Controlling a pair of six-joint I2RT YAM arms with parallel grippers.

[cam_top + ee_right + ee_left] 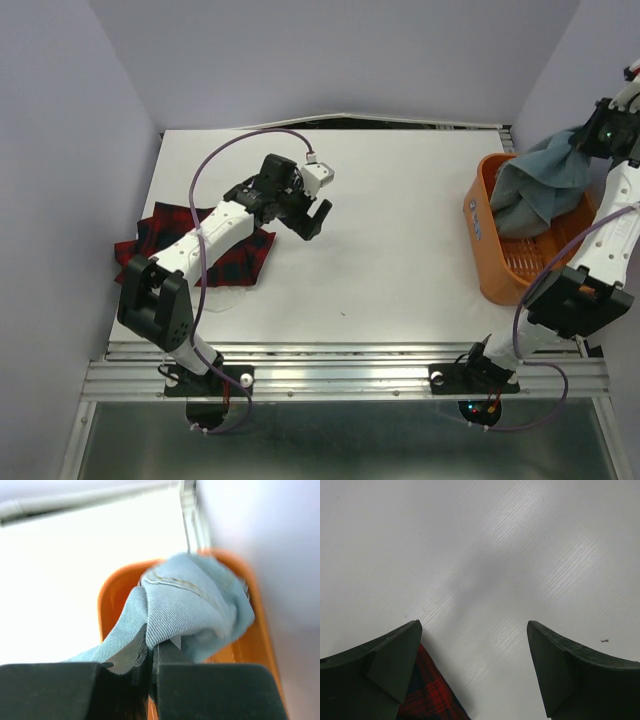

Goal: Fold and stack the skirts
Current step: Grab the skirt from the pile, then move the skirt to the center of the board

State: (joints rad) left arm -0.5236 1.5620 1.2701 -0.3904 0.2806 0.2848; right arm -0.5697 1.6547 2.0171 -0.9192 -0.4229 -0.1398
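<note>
The bare table is below my right gripper on the left in the top view, so next I move it to that side and down to release the denim [190,605].
The red-and-black plaid skirt [235,255] lies folded at the table's left, partly under my left arm; a corner shows in the left wrist view [427,697]. A thin white edge [228,293] peeks out under it at its near side. My left gripper [312,218] is open and empty above bare table, just right of the plaid skirt. My right gripper [590,137] is shut on the light blue denim skirt [540,185] and holds it hanging above the orange tub [478,235]. In the right wrist view the denim [190,605] is pinched between the fingers.
The orange plastic tub [107,600] stands at the table's right edge, against the right wall. A metal rail [340,365] runs along the near edge by the arm bases. Purple walls enclose the table on three sides.
</note>
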